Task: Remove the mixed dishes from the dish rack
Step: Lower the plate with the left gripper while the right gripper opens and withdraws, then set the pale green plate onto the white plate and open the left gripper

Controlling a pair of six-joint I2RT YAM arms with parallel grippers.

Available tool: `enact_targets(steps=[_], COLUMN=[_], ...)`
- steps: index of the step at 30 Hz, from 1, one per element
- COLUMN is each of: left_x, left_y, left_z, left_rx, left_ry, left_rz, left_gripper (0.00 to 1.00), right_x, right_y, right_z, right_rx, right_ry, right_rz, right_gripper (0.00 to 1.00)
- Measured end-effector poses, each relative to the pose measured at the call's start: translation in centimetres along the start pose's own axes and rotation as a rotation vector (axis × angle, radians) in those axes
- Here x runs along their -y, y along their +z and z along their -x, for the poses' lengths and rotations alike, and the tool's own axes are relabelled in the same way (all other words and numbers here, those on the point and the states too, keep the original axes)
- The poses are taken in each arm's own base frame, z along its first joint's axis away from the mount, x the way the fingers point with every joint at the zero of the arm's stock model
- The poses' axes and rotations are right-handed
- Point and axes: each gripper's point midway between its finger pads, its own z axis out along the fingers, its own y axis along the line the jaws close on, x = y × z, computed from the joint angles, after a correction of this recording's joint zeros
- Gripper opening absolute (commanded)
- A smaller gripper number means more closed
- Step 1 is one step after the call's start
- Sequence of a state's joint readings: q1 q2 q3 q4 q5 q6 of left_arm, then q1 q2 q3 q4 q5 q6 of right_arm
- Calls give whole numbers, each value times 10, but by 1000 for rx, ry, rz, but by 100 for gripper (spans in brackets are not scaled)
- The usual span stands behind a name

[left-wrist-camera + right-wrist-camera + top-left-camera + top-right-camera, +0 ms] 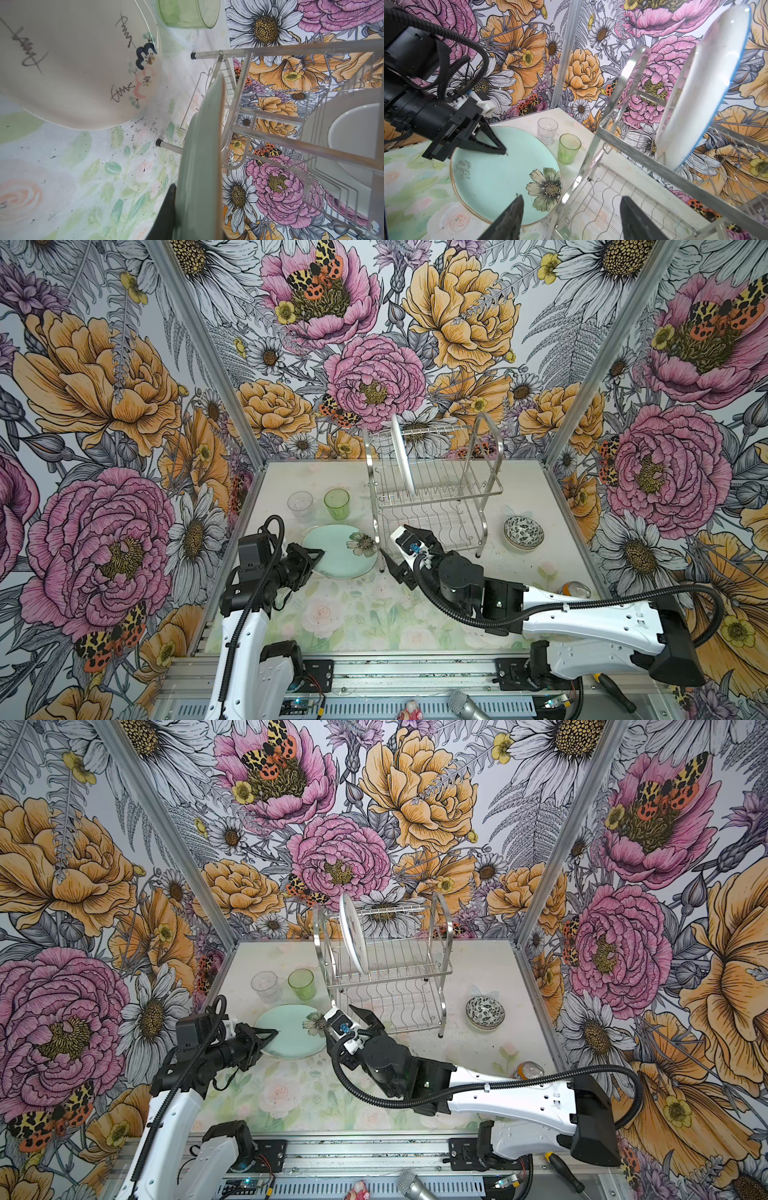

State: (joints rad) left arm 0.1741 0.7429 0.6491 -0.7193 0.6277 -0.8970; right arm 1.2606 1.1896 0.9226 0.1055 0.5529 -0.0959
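Observation:
My left gripper is above the cream plate point(78, 62), which lies flat on the tabletop, so it needs to lower the aqua plate away from the rack onto that plate and release.
The chrome dish rack point(482, 491) stands at the back centre, and a white plate point(403, 456) sits upright in its upper shelf. Left of it, my left gripper point(320, 552) is shut on the near rim of the pale aqua plate point(338, 556), which has a flower print. In the left wrist view this plate point(199, 166) shows edge-on, with a cream plate point(72, 72) with black drawing lying on the table below it. My right gripper point(571, 197) is open at the rack's front-left corner, holding nothing. Its fingers are in front of the rack, to the right of the plate's flower.
A clear tumbler point(300, 504) and a green tumbler point(336, 502) stand upright behind the aqua plate. A black-white patterned bowl point(523, 531), stacked on another bowl, sits right of the rack. A small round glass object point(575, 589) lies by the right arm. The rack's lower shelf point(612, 207) holds nothing.

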Motion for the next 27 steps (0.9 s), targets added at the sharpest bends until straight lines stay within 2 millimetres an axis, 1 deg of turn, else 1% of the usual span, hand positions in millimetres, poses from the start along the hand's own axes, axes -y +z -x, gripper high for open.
enact_targets(steps=[4, 12, 16, 19, 22, 27], left_x=[-9, -37, -48, -53, -57, -70], left_y=[2, 4, 5, 8, 12, 19], left_z=[7, 34, 47, 54, 59, 65], left_rx=[19, 108, 148, 164, 175, 194], left_ry=[-3, 12, 20, 23, 26, 29], left_rz=[36, 165, 219, 241, 250, 277], left_gripper=[0, 0, 0, 0, 0, 0], right_x=[8, 17, 23, 27, 29, 27], right_y=[-6, -12, -12, -12, -10, -6], right_z=[-7, -18, -21, -24, -30, -41], right_rx=[-7, -24, -33, -41, -61, -91], right_ry=[11, 23, 25, 39, 60, 117], right_rz=[-7, -20, -32, -38, -25, 29], right_gripper=[74, 75, 77, 81, 83, 86])
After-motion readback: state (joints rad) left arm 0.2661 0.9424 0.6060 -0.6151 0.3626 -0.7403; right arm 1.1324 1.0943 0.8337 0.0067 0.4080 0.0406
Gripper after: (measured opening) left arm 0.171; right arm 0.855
